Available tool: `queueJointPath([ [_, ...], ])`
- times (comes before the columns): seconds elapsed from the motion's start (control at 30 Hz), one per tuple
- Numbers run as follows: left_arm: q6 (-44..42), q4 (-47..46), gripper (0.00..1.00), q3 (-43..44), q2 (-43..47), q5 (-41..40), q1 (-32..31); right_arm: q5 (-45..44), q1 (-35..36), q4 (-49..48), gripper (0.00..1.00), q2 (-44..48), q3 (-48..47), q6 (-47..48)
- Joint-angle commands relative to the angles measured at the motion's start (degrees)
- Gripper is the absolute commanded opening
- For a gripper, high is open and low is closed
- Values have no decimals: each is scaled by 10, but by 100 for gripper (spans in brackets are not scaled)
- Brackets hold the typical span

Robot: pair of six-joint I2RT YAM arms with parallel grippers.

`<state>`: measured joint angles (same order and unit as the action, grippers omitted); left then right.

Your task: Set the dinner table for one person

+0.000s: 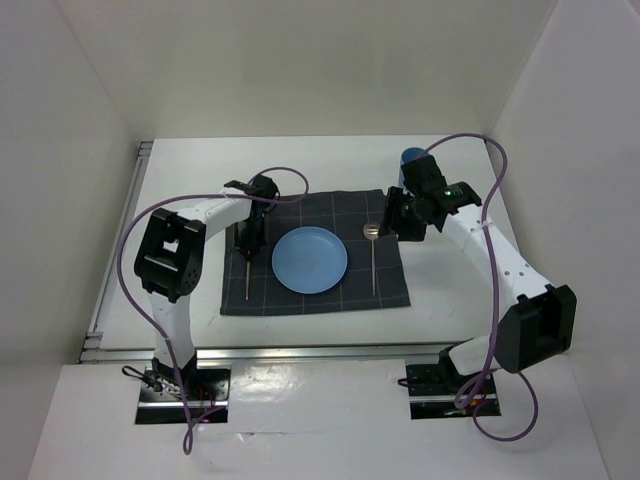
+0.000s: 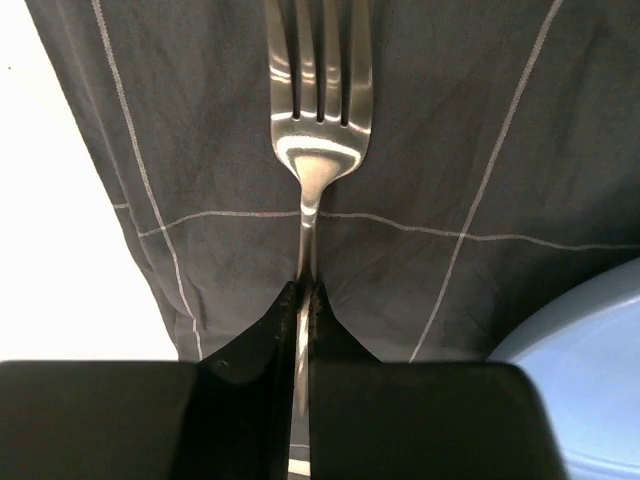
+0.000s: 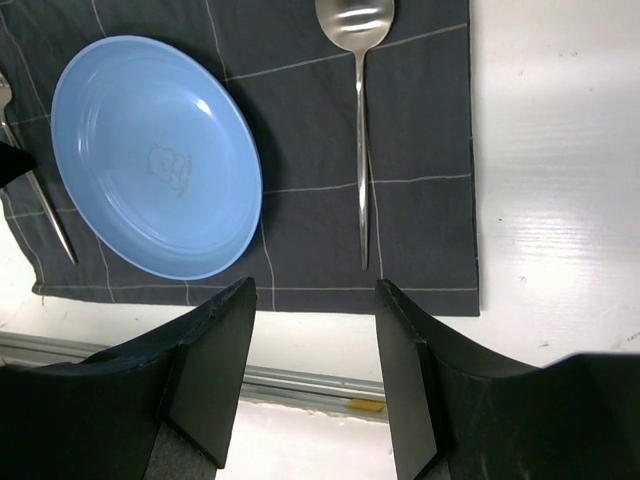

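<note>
I should next move my right gripper outward and to the right in the top view, onto the blue cup's rim, because the spoon (image 1: 373, 262) is already beside the plate (image 1: 309, 260).
The white dinner table (image 1: 300, 165) carries a dark grey checked cloth (image 1: 390, 290) with a blue plate (image 1: 309, 260) at its middle. A fork (image 2: 318, 150) lies along the cloth's left part, tines pointing away from the arm bases. My left gripper (image 2: 305, 290) is shut on the fork's handle, low over the cloth (image 2: 450, 120). It also shows in the top view (image 1: 250, 238). A spoon (image 1: 373, 262) lies right of the plate, also in the right wrist view (image 3: 360, 150). My right gripper (image 3: 315, 290) is open and empty, raised near the spoon's bowl (image 1: 396, 222).
A blue cup (image 1: 411, 158) stands on the table behind my right gripper. Metal rails run along the front edge (image 1: 300, 352) and the left edge (image 1: 120, 250). White walls enclose the table on three sides.
</note>
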<state>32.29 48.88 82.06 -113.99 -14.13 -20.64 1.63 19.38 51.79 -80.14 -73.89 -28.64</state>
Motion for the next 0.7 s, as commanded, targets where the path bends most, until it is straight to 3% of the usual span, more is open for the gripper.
queueJointPath([
  [0.0,-6,-5,8,0,-3,-1,6,-13,3,10,59,-1,-31,3],
  [0.1,-12,0,11,16,-9,9,11,-13,3,10,59,-1,-31,3],
  [0.2,-32,-5,21,16,-14,30,17,-13,3,10,62,4,-26,3],
  [0.23,-32,-12,30,10,-14,37,17,-13,3,10,64,4,-26,3],
  [0.27,-32,-12,56,10,-14,37,17,-13,3,10,65,4,-26,3],
  [0.3,-32,-12,63,4,-14,31,17,-13,3,10,65,4,-26,3],
  [0.53,-42,8,65,34,20,12,17,-13,3,16,66,4,-44,3],
  [0.67,-71,31,63,94,51,-38,17,-2,-21,29,77,-2,-91,9],
])
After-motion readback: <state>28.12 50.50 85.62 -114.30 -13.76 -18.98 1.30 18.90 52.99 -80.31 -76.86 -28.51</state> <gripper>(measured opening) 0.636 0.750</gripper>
